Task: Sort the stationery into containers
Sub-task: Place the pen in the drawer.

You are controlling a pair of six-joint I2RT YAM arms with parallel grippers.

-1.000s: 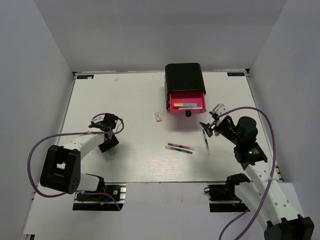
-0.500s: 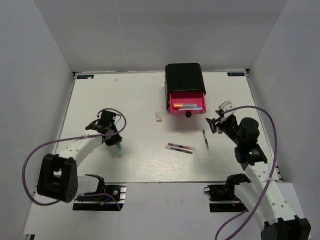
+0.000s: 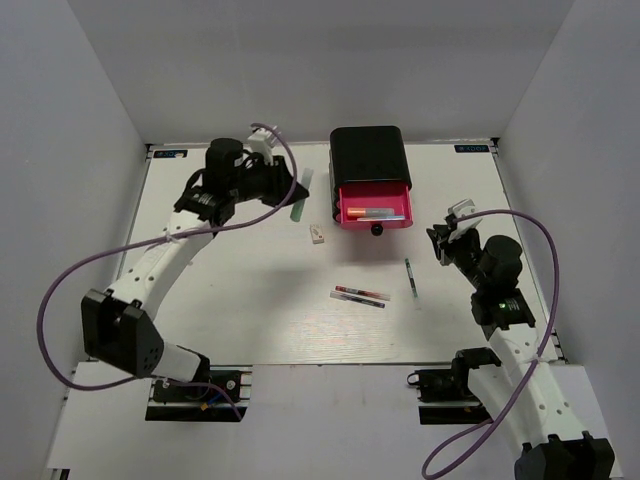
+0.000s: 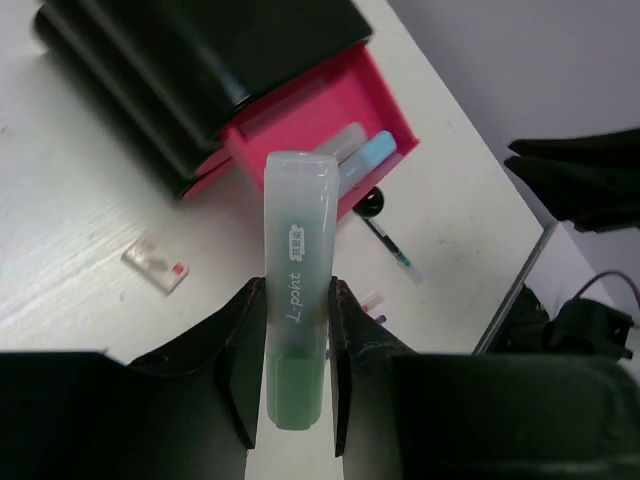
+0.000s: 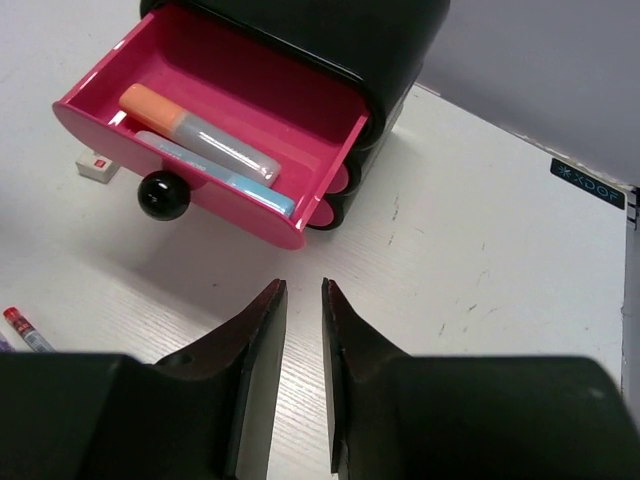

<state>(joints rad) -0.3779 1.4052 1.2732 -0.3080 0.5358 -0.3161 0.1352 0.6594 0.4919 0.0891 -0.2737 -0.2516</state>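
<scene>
Next I need to shift my left gripper to the right in the top view and down over the pink drawer's bare inner strip [image 3: 372, 195] [image 4: 308, 112] to release, since markers occupy its knob side.
My left gripper [image 3: 288, 190] is shut on a light green marker [image 3: 298, 205], held above the table just left of the black cabinet [image 3: 369, 153]. In the left wrist view the marker [image 4: 297, 290] stands between the fingers and points toward the open pink drawer [image 4: 330, 110]. That drawer [image 5: 300, 112] holds an orange-tipped marker [image 5: 195, 125] and a blue marker [image 5: 225, 175]. My right gripper [image 5: 303, 290] is narrowly open and holds nothing, right of the drawer. A dark pen [image 3: 410, 277], a red-marked pen, a purple pen and a white eraser [image 3: 317, 235] lie on the table.
The drawer's black knob [image 3: 377, 228] sticks out toward the table's middle. Grey walls enclose the table on three sides. A purple cable loops beside each arm.
My left arm has carried the green marker from the near left up to the cabinet's left side. My right gripper closed partway and drew back to the right.
</scene>
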